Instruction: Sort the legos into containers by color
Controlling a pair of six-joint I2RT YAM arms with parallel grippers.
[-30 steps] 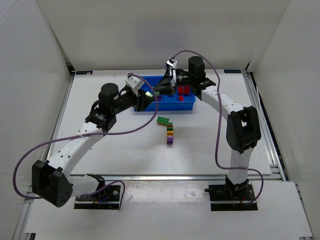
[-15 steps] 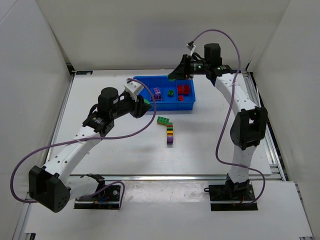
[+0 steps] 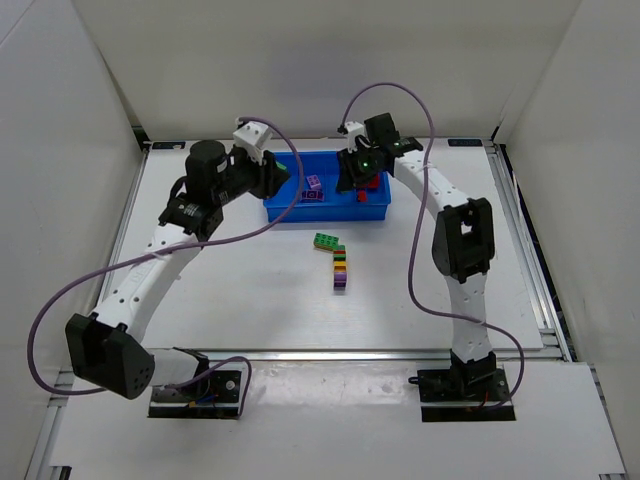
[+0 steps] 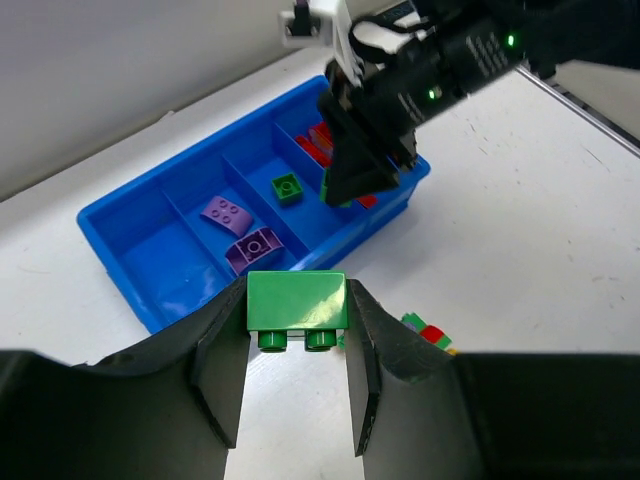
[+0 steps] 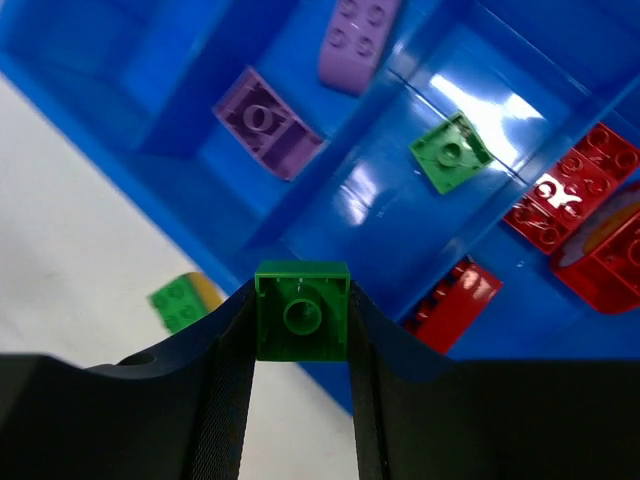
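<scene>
Next, my left gripper moves right in the top view, lowers and releases the lego, since the blue tray's section with a matching green lego lies below.
My left gripper [image 4: 297,325] is shut on a green two-stud lego [image 4: 297,299] and hangs over the blue tray's [image 3: 325,215] left end, where the overhead view shows this gripper [image 3: 287,170]. My right gripper [image 5: 301,330] is shut on a square green lego [image 5: 301,312] above the tray's [image 5: 150,60] near wall, by the compartment with one green lego [image 5: 450,152]. Two purple legos [image 5: 268,122] lie in the compartment left of that one, and red legos [image 5: 575,200] in the one to its right. The leftmost compartment [image 4: 150,240] holds nothing.
A green lego [image 3: 326,241] and a short row of red, yellow and purple legos [image 3: 340,272] lie on the white table in front of the tray. Both arms crowd the tray, with the right gripper [image 4: 355,175] close ahead of the left one.
The left gripper has drawn back and to the left with its green lego. The right gripper came down over the tray, green lego still held.
</scene>
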